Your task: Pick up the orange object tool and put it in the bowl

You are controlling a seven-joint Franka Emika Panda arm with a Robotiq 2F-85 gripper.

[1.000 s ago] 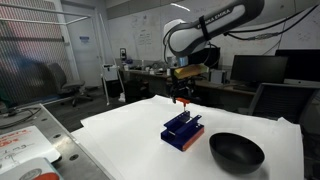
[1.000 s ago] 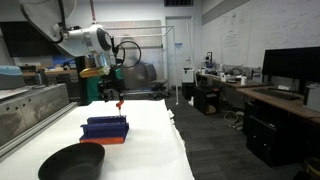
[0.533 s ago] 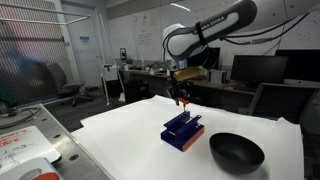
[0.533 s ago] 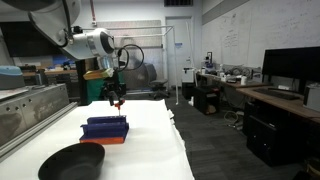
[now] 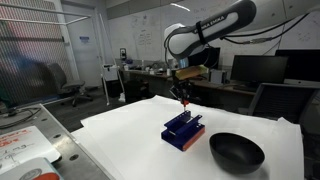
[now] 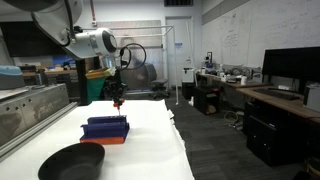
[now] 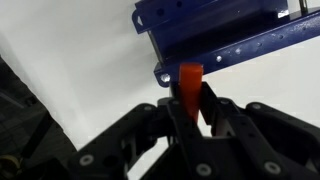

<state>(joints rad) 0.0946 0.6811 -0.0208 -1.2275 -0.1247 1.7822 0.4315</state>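
The bowl sits beside the rack (image 5: 183, 130), so the robot's gripper should swing toward the bowl, tilt, and lower the tool over the bowl's rim by the rack to let go of it.
My gripper (image 7: 191, 103) is shut on the orange object tool (image 7: 190, 85), a slim orange-red piece that sticks out between the black fingers in the wrist view. In both exterior views the gripper (image 5: 183, 98) (image 6: 116, 100) hangs above the blue slotted rack (image 5: 183, 130) (image 6: 105, 128), clear of it, with a small orange tip showing below the fingers. The black bowl (image 5: 237, 152) (image 6: 71, 161) sits on the white table beside the rack, apart from the gripper.
The white table (image 5: 130, 135) ends close to the bowl. A bench with clutter (image 5: 25, 150) stands at one side. Desks, monitors (image 5: 258, 70) and chairs fill the background behind the arm.
The jaws have gone from open to shut around the orange tool. The arm has stayed almost in place above the rack.
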